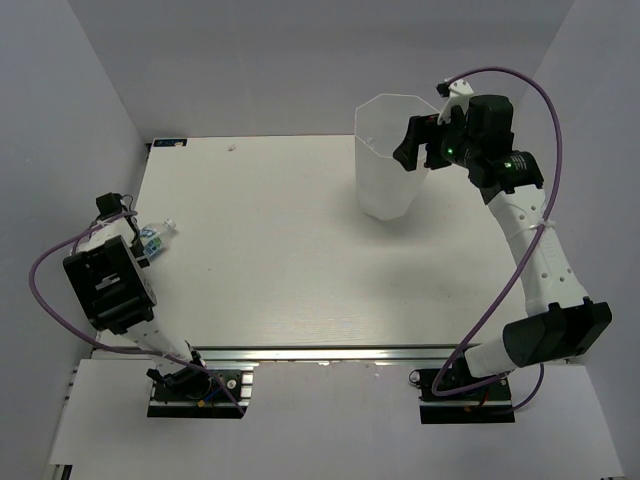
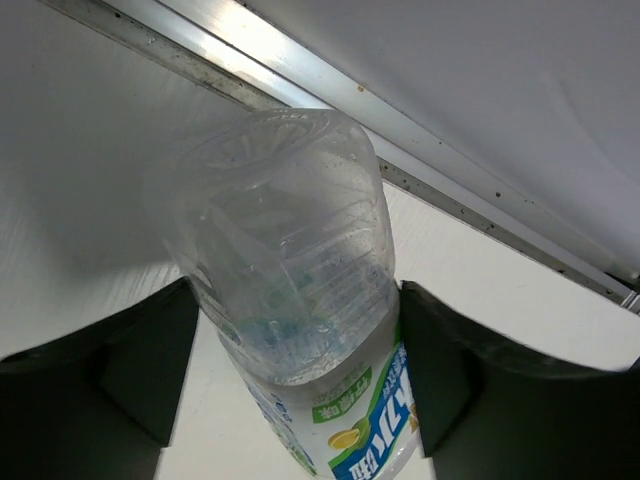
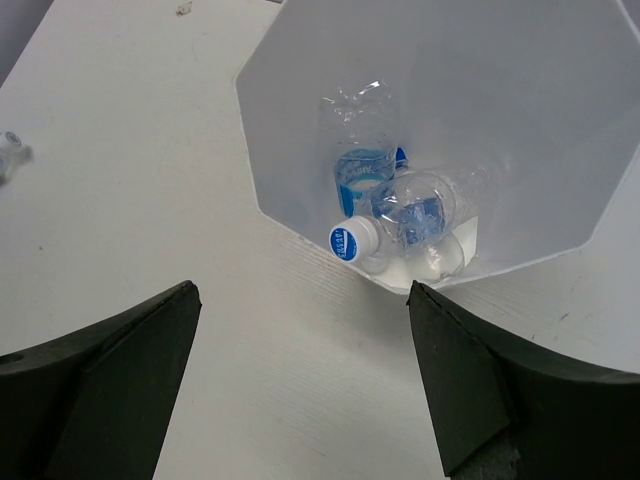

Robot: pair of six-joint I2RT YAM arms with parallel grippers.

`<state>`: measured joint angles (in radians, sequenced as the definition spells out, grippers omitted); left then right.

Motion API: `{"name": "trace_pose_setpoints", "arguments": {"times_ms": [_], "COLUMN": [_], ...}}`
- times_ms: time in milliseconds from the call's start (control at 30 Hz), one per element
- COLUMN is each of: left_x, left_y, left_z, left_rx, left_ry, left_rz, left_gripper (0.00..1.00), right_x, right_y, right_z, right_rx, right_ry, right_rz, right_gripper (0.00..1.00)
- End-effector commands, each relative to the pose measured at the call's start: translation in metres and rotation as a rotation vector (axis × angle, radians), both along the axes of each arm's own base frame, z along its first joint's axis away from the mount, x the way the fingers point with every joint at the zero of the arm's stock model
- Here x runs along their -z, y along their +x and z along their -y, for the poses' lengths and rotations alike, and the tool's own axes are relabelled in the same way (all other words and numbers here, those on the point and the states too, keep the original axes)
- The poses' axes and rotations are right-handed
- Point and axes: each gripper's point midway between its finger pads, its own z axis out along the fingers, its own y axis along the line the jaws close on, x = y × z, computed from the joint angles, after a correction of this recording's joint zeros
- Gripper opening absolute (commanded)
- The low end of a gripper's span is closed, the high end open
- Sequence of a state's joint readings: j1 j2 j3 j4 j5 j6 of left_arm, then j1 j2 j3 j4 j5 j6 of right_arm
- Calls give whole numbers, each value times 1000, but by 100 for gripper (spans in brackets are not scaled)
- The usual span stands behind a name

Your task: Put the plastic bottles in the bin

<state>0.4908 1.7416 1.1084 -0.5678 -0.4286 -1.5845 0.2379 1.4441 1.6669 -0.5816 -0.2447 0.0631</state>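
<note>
My right gripper should swing from the bin (image 1: 385, 185) to the bottle's capped neck (image 1: 169, 226), which is to its left in the top view and clear of my left gripper.
One clear plastic bottle (image 1: 155, 238) with a blue and green label lies on the table near its left edge. My left gripper (image 1: 146, 246) reaches over it. In the left wrist view both fingers press against the sides of this bottle (image 2: 290, 260), so my left gripper (image 2: 300, 340) is shut on it. The tall white bin (image 1: 385, 185) stands at the back right. My right gripper (image 1: 412, 148) hovers open at the bin's rim with nothing between its fingers. From the right wrist, my right gripper (image 3: 300, 290) looks into the bin (image 3: 300, 60). A blue-labelled bottle (image 3: 362, 150) and a blue-capped bottle (image 3: 415, 215) lie at its bottom.
A metal rail (image 2: 300, 90) runs along the table's left edge just beyond the held bottle, with the grey wall behind it. A small tag (image 1: 168, 141) sits at the far left corner. Purple cables loop from both arms.
</note>
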Motion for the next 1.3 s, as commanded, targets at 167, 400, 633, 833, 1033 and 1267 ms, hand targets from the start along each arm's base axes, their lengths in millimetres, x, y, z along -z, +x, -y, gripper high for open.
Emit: {"name": "trace_pose_setpoints", "arguments": {"times_ms": [167,400,633,833,1033,1267], "left_x": [-21,-60,-109,-140,-174,-198], "left_y": [-10,5,65,94,92,85], "left_z": [10,24,107,227,296,319], "left_rx": [110,324,761,1085,1214,1210], "left_ry": [38,143,201,199,222,278], "left_rz": [2,78,208,335,464,515], "left_gripper": [54,31,24,19,20,20], "right_x": [-20,-20,25,50,83,118], "right_y": [-10,-27,-66,-94,-98,-86], "right_z": [-10,-24,-91,-157,-199,-224], "right_rx": [-85,-192,-446,-630,-733,-738], "right_ry": [-5,-48,-316,-361,-331,-296], "right_rz": [90,142,169,182,144,56], "right_gripper": [89,89,89,89,89,89]}}
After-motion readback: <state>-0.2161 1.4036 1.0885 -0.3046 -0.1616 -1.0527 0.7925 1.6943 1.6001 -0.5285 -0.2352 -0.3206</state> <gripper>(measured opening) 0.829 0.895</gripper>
